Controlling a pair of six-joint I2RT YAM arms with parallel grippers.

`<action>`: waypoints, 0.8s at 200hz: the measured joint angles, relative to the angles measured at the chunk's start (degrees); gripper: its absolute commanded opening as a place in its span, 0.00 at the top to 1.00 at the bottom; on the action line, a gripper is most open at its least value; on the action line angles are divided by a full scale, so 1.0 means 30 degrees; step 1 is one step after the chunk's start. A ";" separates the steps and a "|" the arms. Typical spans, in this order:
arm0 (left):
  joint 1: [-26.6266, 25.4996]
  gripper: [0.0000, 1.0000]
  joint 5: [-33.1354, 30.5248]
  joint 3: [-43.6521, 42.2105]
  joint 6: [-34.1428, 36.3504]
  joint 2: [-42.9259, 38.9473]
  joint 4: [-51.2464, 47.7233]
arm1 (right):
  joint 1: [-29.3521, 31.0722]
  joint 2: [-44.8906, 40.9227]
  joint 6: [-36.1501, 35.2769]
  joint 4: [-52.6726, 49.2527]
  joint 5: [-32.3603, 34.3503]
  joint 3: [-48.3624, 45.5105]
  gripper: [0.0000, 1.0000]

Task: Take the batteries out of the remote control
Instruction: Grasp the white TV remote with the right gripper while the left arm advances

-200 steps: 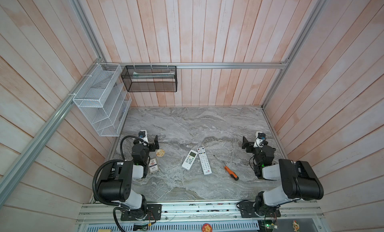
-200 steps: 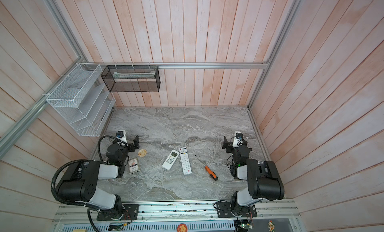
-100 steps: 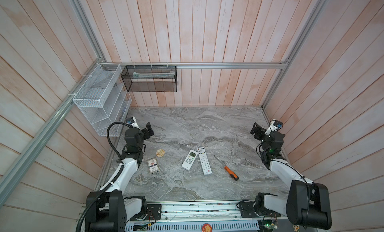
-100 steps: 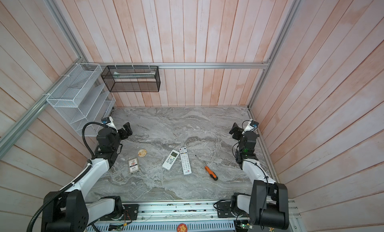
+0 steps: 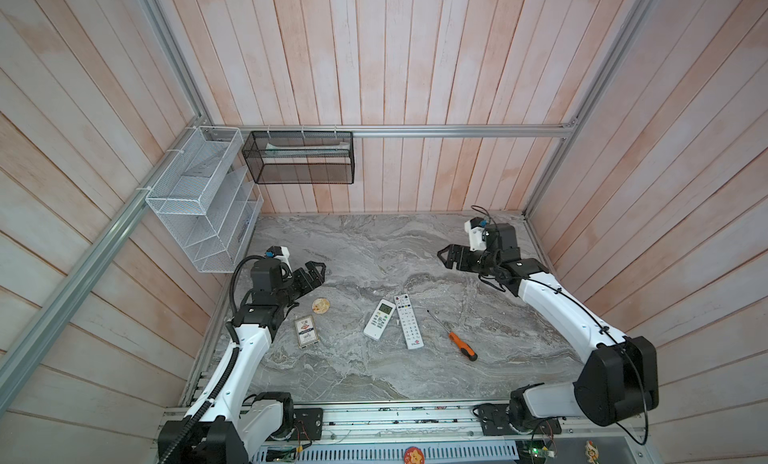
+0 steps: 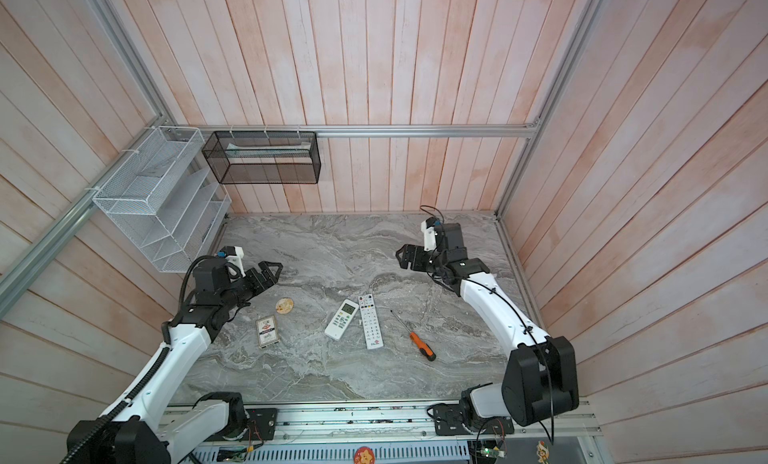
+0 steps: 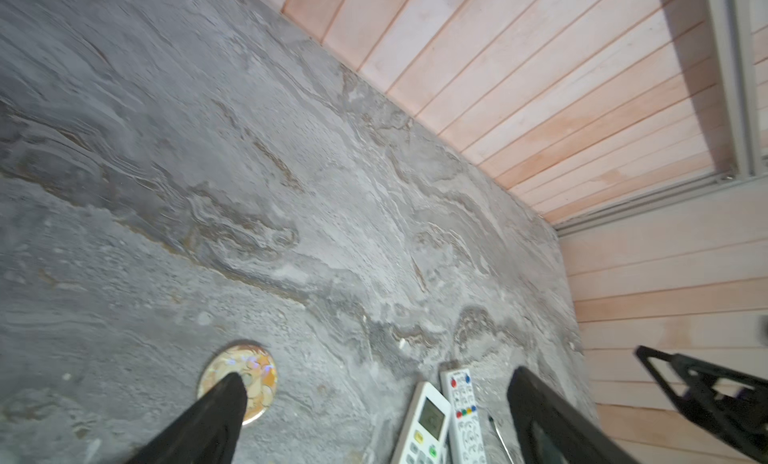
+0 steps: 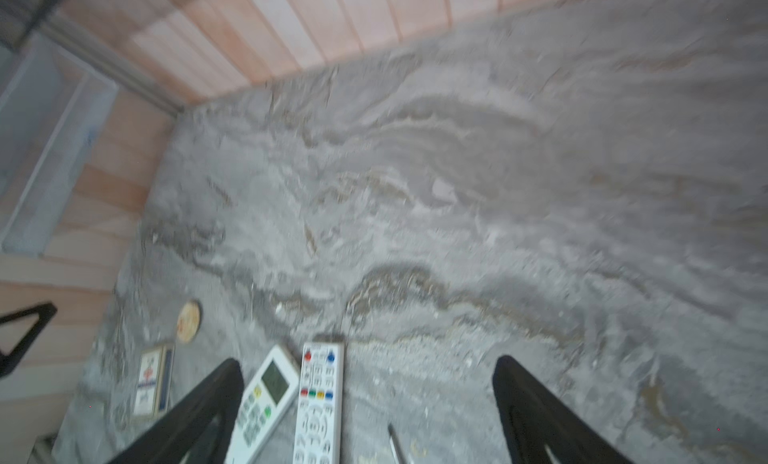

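Observation:
The table is bare beside both long edges of the remote there, so my right gripper will next move back and down onto the middle of the long remote (image 5: 409, 323) (image 8: 317, 432).
Two white remote controls lie button side up mid-table: a short one with a screen (image 5: 379, 319) and a long one (image 5: 408, 321), side by side. The batteries are hidden. My left gripper (image 5: 319, 273) hangs open above the table's left side, well left of the remotes, with nothing between its fingers. My right gripper (image 5: 443, 258) hangs open above the back right, also holding nothing. The left wrist view shows the short remote (image 7: 428, 420) and long remote (image 7: 463, 412) past the open gripper (image 7: 376, 381). In the right wrist view the short remote (image 8: 266, 399) and long remote (image 8: 320, 399) lie beyond the open gripper (image 8: 369, 365).
An orange-handled screwdriver (image 5: 457, 341) lies right of the remotes. A small card box (image 5: 306, 332) and a round badge (image 5: 321, 305) lie to their left. A white wire rack (image 5: 199, 200) and a black mesh basket (image 5: 299, 158) hang on the walls at the back left.
Both arms have unfolded from beside their bases, risen and reached out over the table. Both grippers now point inward toward the middle. Nothing on the table has moved.

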 measured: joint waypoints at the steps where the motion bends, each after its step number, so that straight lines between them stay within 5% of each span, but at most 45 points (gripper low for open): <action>1: -0.0036 0.00 0.0087 -0.0051 -0.0058 -0.0051 -0.0015 | 0.0117 0.0036 -0.0007 -0.0189 -0.0022 0.0029 0.07; 63: -0.0991 0.00 0.1865 -0.2346 -0.2441 -0.0721 0.0262 | 0.6819 0.2317 0.0379 -0.4940 0.0787 0.0291 0.08; 160: -0.1107 0.00 0.2834 -0.2594 -0.2929 -0.0765 0.0291 | 0.8998 0.5960 0.1931 -0.4918 0.2856 0.0277 0.10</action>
